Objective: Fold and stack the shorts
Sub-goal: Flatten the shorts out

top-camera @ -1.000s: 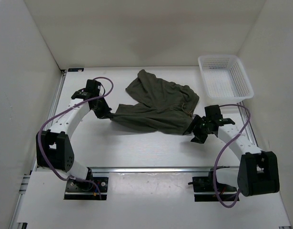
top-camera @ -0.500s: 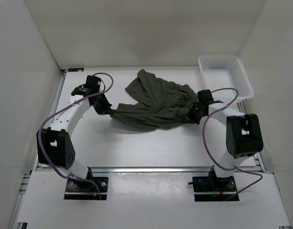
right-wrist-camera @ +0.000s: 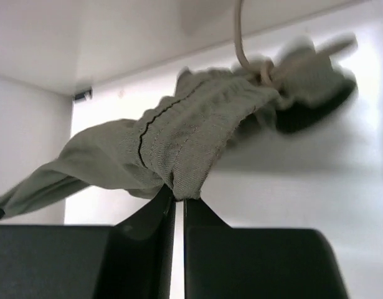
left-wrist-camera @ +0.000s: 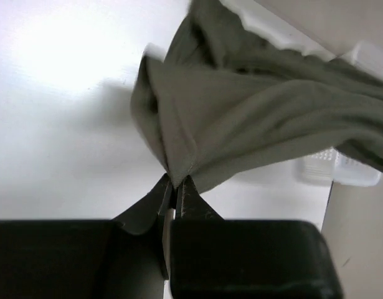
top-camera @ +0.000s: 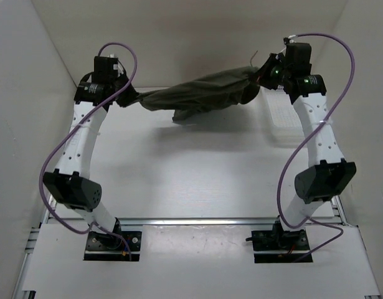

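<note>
The shorts (top-camera: 200,92) hang in the air, so my right gripper will next move back and down toward the bare tabletop (top-camera: 249,129) beside the white mesh basket to let go of the waistband.
The dark olive-green shorts (top-camera: 200,92) hang stretched in the air between both arms, high above the back of the table, sagging a little in the middle. My left gripper (top-camera: 130,99) is shut on the left end of the fabric; its wrist view shows the shorts (left-wrist-camera: 241,118) pinched at the fingertips of the left gripper (left-wrist-camera: 176,182). At the other end my right gripper (top-camera: 258,80) is shut on the ribbed waistband of the shorts (right-wrist-camera: 191,140), right gripper (right-wrist-camera: 179,196), and the pale drawstring (right-wrist-camera: 244,53) dangles beside it.
A white mesh basket (top-camera: 279,112) stands at the back right, largely behind the raised right arm, and shows as a basket (left-wrist-camera: 331,168) past the fabric in the left wrist view. White walls close in the back and both sides.
The right gripper has shut on the waistband. Both arms have lifted the shorts off the table and pulled them taut, high toward the back.
</note>
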Tool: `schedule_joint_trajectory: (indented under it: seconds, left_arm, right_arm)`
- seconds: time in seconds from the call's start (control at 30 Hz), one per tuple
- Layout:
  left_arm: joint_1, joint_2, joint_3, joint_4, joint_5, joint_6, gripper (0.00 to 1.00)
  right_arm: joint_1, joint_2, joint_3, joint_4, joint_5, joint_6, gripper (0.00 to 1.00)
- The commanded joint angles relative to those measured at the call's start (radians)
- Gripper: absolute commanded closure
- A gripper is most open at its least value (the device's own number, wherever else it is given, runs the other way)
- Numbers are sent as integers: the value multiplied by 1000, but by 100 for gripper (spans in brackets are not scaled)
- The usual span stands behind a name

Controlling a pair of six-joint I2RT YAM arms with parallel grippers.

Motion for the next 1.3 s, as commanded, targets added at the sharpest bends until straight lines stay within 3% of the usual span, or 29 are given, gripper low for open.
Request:
schedule_joint_trajectory:
  seconds: [0.0, 0.23, 0.3, 0.4, 0.43, 0.47, 0.53, 0.63, 0.67, 0.7, 0.8, 0.83, 0.93, 1.07, 1.2, 1.27]
  left_arm:
    - [7, -111, -161, -22, 9, 15, 90]
    - [-3, -286, -522, 30, 9, 4, 90]
    - [-3, -296, -597, 65, 9, -8, 90]
    - [-24, -273, -639, 97, 29, -8, 90]
    - [-24, -259, -639, 97, 29, -8, 90]
    - [-35, -245, -639, 97, 29, -8, 90]
    - [-44, -209, -625, 97, 29, -8, 90]
    - [-55, -198, -616, 97, 29, -8, 90]
    - [-55, -198, -616, 97, 19, -8, 90]
    - [-55, -187, -616, 97, 19, -8, 90]
    - [-55, -167, -607, 97, 19, -8, 90]
    - [-64, -156, -607, 97, 19, -8, 90]
    - [-64, -146, -607, 106, 19, -8, 90]
    - [-73, -136, -607, 107, 19, -8, 90]
    - [-73, -136, -607, 107, 7, -17, 90]
    - [-73, -136, -607, 107, -2, -17, 90]
  right_arm:
    - [-3, -101, -99, -111, -17, -78, 100]
    - [-25, -293, -384, -231, -19, -173, 100]
    - [-25, -293, -453, -249, -39, -189, 100]
    - [-25, -110, -435, -249, -184, -219, 98]
    - [-25, -51, -374, -249, -205, -230, 92]
    - [-25, 6, -336, -263, -205, -230, 81]
    - [-25, 117, -282, -298, -193, -215, 80]
    - [-25, 48, -391, -199, -150, -145, 73]
    - [-25, 11, -437, -170, -126, -126, 67]
    - [-25, -69, -535, -136, -104, -109, 53]
    - [-25, -212, -668, -36, -34, -63, 23]
    - [-25, -239, -732, -12, -20, -63, 21]
    - [-25, -279, -818, 28, -26, -52, 24]
    - [-25, -233, -843, 129, -165, 9, 28]
    - [15, -110, -718, 139, -202, 50, 28]
    - [15, -34, -674, 168, -230, 75, 24]
